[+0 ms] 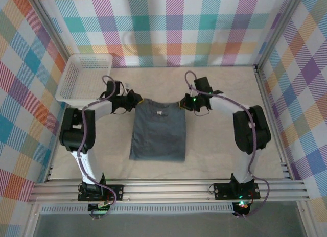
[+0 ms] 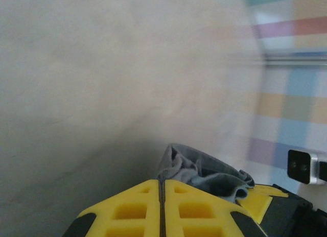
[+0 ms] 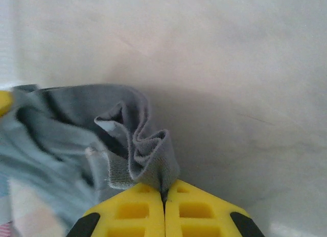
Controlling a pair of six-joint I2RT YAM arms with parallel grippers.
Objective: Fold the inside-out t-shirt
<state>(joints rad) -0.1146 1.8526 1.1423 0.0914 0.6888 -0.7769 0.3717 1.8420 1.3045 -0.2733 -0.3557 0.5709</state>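
Observation:
My left gripper brings the pinched far corner back and down over the t-shirt's body (image 1: 141,127) next and releases it there, since the t-shirt still lies at full length.
The inside-out t-shirt (image 1: 157,131) hangs from both grippers as a narrow dark slate-grey rectangle, a small pale patch near its far edge. My left gripper (image 1: 137,100) sits at its far left corner, my right gripper (image 1: 184,102) at its far right corner. In the left wrist view the yellow fingers (image 2: 134,209) are shut, with bunched grey t-shirt (image 2: 204,171) pinched at their tips. In the right wrist view the gripper (image 3: 164,192) is shut on a gathered fold of the t-shirt (image 3: 148,150).
A white mesh basket (image 1: 82,77) stands at the far left of the table, just behind the left arm. Metal frame rails (image 1: 163,188) run along the near edge. Checked cloth walls (image 1: 168,27) close in the beige table (image 1: 219,155).

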